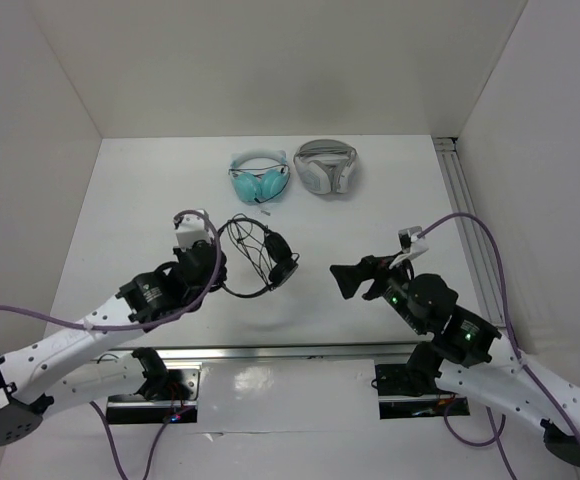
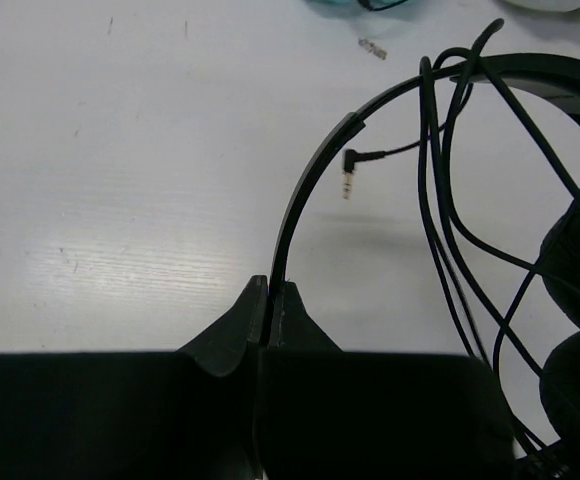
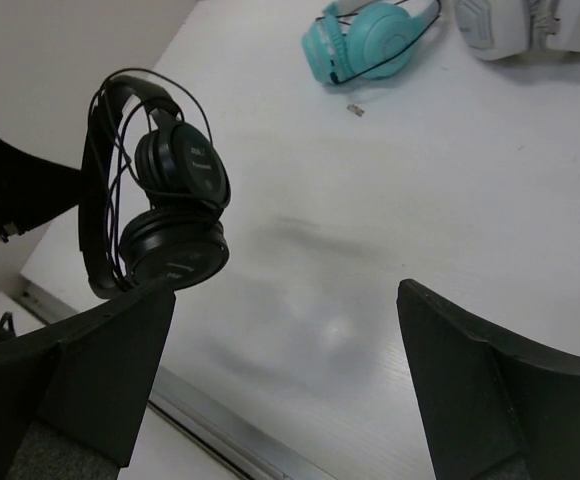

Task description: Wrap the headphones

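Observation:
The cable already loops around the thin headband (image 2: pixel 310 180). So it goes down slightly outward in my left gripper next, for release on the bare tabletop near the teal headphones (image 2: pixel 305 115).
The black headphones (image 1: pixel 270 258) hang above the table at centre, cable looped around the headband. My left gripper (image 1: pixel 213 262) is shut on the thin headband (image 2: pixel 310 180), which rises from between its jaws in the left wrist view. The cable (image 2: pixel 440 200) and its plug (image 2: pixel 348 180) dangle beside the band. The ear cups (image 3: pixel 175 205) and band show in the right wrist view at upper left. My right gripper (image 1: pixel 355 278) is open and empty, to the right of the headphones, apart from them.
Teal headphones (image 1: pixel 260 178) and white-and-grey headphones (image 1: pixel 326 167) lie at the back of the table. A metal rail (image 1: pixel 470 220) runs along the right edge. White walls enclose the table on three sides.

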Available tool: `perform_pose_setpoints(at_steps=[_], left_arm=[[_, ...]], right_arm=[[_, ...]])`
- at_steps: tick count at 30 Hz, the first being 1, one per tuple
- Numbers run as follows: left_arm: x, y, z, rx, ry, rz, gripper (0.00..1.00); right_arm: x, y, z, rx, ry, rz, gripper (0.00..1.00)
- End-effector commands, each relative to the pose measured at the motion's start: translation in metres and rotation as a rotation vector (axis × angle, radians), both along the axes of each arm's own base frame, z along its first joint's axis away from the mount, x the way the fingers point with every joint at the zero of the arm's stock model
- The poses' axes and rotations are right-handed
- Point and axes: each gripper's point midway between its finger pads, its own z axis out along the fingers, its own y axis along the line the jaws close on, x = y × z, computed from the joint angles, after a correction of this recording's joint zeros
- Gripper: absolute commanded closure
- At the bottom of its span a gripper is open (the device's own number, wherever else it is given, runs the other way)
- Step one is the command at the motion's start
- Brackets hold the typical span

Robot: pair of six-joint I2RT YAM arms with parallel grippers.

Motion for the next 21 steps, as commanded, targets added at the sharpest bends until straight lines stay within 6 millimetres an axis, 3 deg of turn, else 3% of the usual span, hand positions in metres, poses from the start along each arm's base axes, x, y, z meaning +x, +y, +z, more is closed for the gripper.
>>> perform_pose_setpoints(at_steps=[1,5,11,15,21], left_arm=[[0.019,-0.013,0.002,-0.156,0.016,-0.004,1.00],[0.034,-0.010,-0.012,-0.189,0.067,0.001,1.00],[0.041,-0.011,-0.031,-0.174,0.128,0.008,1.00],[0.039,-0.013,-0.030,-0.190,0.121,0.004,1.00],[0.019,-0.005,-0.041,-0.207,0.189,0.072,1.00]], right_arm=[[0.015,-0.014,0.012,-0.027,0.036,-0.133,0.01],[0.020,-0.011,0.029,-0.027,0.023,-0.141,0.01],[0.024,-0.006,0.030,-0.049,0.015,-0.138,0.01],[0.025,-0.007,0.027,-0.075,0.002,-0.134,0.01],[0.024,-0.009,0.030,-0.087,0.000,-0.133,0.01]])
